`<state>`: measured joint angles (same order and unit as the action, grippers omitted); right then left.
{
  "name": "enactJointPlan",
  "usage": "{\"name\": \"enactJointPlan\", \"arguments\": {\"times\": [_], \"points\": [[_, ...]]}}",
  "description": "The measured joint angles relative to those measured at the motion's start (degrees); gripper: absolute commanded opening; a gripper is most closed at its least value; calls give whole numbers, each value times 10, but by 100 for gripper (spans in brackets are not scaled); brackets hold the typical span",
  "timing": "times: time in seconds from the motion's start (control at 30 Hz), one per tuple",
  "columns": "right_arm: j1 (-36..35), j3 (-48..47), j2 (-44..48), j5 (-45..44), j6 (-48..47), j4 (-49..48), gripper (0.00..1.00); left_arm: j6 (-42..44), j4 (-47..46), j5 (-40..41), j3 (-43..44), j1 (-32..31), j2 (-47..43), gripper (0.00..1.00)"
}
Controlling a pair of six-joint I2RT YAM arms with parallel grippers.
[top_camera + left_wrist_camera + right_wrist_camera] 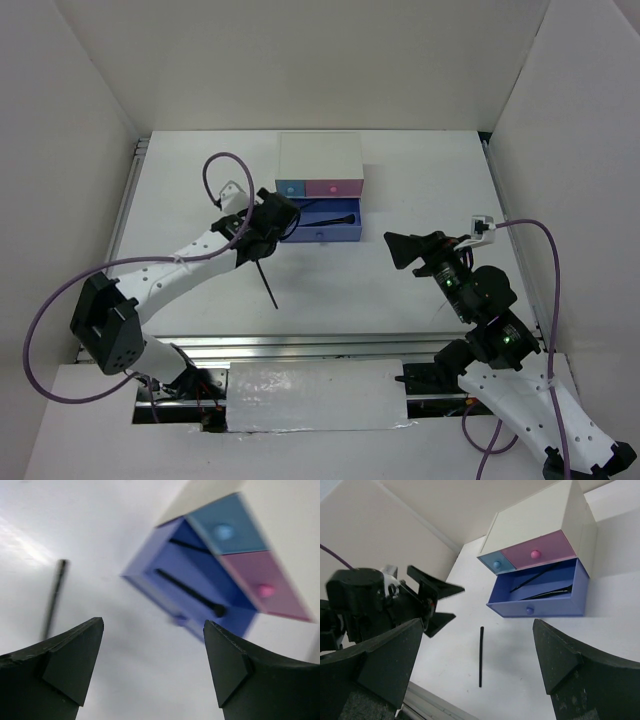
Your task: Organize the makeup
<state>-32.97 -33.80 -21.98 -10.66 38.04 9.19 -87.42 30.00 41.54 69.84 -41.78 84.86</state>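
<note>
I will next move my left gripper down and to its left in the wrist view, onto the makeup brush's middle (265, 279) (53, 600), because the brush is that way and is still outside the drawer.
A thin black makeup brush lies loose on the white table in front of the drawer box; it also shows in the left wrist view (54, 598) and the right wrist view (481, 656). The lower blue drawer (345, 235) is pulled open and holds two thin black sticks (546, 593), one with a thicker end (192, 594). My left gripper (276, 222) is open and empty, just left of the open drawer and above the makeup brush's far end. My right gripper (404, 247) is open and empty, to the right of the drawer. No compacts or lipstick tubes are in view.
The white box (318, 157) stands at the back centre with its small blue (290, 187) and pink (332, 186) drawers shut. White walls enclose the table on three sides. A metal rail (300, 348) runs along the near edge.
</note>
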Motion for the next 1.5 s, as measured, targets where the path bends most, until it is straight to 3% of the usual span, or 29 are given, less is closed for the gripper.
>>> {"name": "enactJointPlan", "arguments": {"times": [0.2, 0.3, 0.47, 0.67, 0.83, 1.0, 1.07, 1.3, 1.5], "points": [[0, 0, -8, 12, 0, -4, 98, 92, 44, -80, -78, 61, -17, 87], [0, 1, -19, 19, 2, -7, 98, 131, 47, -110, -77, 91, 11, 86], [0, 2, -25, 26, 4, -10, 98, 183, 34, -170, -75, 102, 91, 72], [0, 2, -25, 26, 4, -10, 99, 200, 26, -205, -77, 104, 137, 67], [0, 5, -25, 27, 4, -11, 98, 199, 21, -207, -88, 105, 137, 56], [0, 5, -24, 28, 4, -11, 99, 199, 23, -205, -90, 106, 152, 54], [0, 5, -23, 27, 4, -11, 99, 200, 22, -203, -88, 106, 155, 47], [0, 5, -23, 28, 4, -11, 98, 200, 5, -207, -93, 116, 154, 3], [0, 5, -24, 30, 4, -14, 99, 199, -5, -208, -110, 121, 137, 0]]}}
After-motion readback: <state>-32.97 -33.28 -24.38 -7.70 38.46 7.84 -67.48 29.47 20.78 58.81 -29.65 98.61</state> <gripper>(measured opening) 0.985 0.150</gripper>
